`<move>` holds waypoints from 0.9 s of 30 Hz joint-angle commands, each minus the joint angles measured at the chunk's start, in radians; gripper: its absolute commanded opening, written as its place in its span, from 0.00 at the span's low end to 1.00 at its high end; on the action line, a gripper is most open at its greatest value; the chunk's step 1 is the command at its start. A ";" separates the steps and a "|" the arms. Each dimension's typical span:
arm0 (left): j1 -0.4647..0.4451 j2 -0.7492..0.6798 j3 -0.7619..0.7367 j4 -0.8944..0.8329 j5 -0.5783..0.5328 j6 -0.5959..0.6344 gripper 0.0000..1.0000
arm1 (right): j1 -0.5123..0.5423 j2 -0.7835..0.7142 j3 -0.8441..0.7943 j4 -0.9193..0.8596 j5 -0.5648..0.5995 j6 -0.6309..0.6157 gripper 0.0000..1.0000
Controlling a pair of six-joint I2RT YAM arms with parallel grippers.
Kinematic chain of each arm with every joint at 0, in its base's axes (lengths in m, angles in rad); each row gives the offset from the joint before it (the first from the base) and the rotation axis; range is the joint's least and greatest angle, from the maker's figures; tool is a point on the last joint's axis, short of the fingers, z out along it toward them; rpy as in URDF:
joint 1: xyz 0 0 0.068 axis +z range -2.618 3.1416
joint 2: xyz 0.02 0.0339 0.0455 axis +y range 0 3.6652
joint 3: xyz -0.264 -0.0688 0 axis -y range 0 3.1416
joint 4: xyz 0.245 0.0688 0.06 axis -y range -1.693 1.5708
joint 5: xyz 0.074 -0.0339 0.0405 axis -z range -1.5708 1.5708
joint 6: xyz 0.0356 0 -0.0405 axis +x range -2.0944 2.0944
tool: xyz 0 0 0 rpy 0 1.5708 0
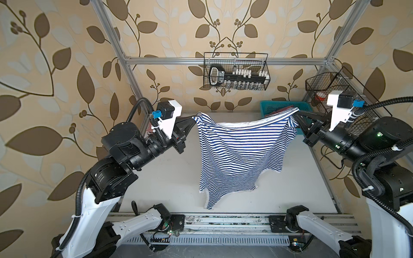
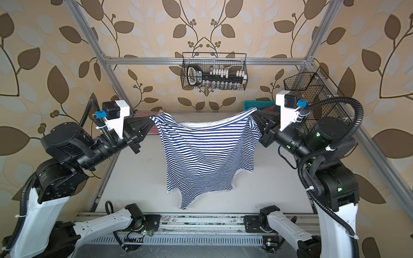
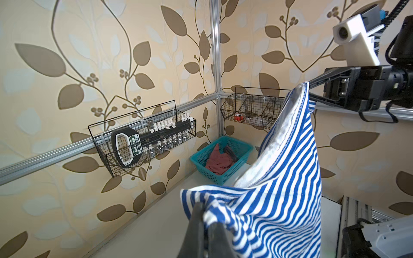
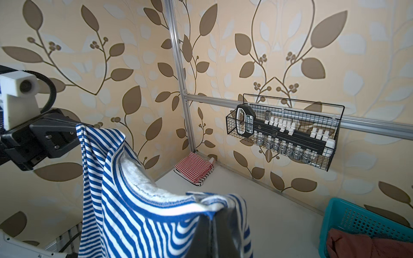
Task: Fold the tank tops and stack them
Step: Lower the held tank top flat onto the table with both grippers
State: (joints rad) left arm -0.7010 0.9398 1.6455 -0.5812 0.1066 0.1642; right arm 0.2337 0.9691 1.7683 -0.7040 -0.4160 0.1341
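Note:
My right gripper moves down and outward next and releases the opposite corner on the bare tabletop beside the turquoise basket, as that spot lies outward and below it.
A navy-and-white striped tank top (image 1: pixel 241 156) (image 2: pixel 207 156) hangs spread in the air above the white table, its lower end trailing near the front. My left gripper (image 1: pixel 194 118) (image 2: pixel 153 119) (image 3: pixel 204 210) is shut on one upper corner of it. My right gripper (image 1: pixel 297 112) (image 2: pixel 254 111) (image 4: pixel 212 214) is shut on the opposite corner. A folded red-and-white striped tank top (image 4: pixel 194 167) (image 2: pixel 143 115) lies in the far left corner, a dark-striped edge showing under it. A dusty red tank top (image 3: pixel 219 160) (image 4: pixel 357 245) lies crumpled in the turquoise basket (image 3: pixel 214 176) (image 1: pixel 283 105).
A wire basket (image 1: pixel 237 73) holding a socket set hangs on the back rail. Wire bins (image 1: pixel 324 84) hang on the right frame. Aluminium posts border the table, and a metal rail (image 1: pixel 223 221) with the arm bases runs along the front.

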 commanded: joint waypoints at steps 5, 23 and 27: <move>-0.005 0.066 -0.154 0.048 -0.130 -0.003 0.00 | 0.001 0.093 -0.115 -0.023 0.023 -0.007 0.00; 0.291 0.603 -0.326 0.449 -0.157 -0.113 0.00 | -0.016 0.806 -0.091 0.084 0.040 0.020 0.00; 0.335 0.711 -0.303 0.527 -0.112 -0.139 0.00 | -0.019 0.978 0.017 0.064 0.036 0.031 0.00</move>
State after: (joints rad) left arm -0.3897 1.6180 1.2839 -0.1833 -0.0490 0.0559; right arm 0.2199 1.8896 1.7046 -0.6178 -0.3637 0.1638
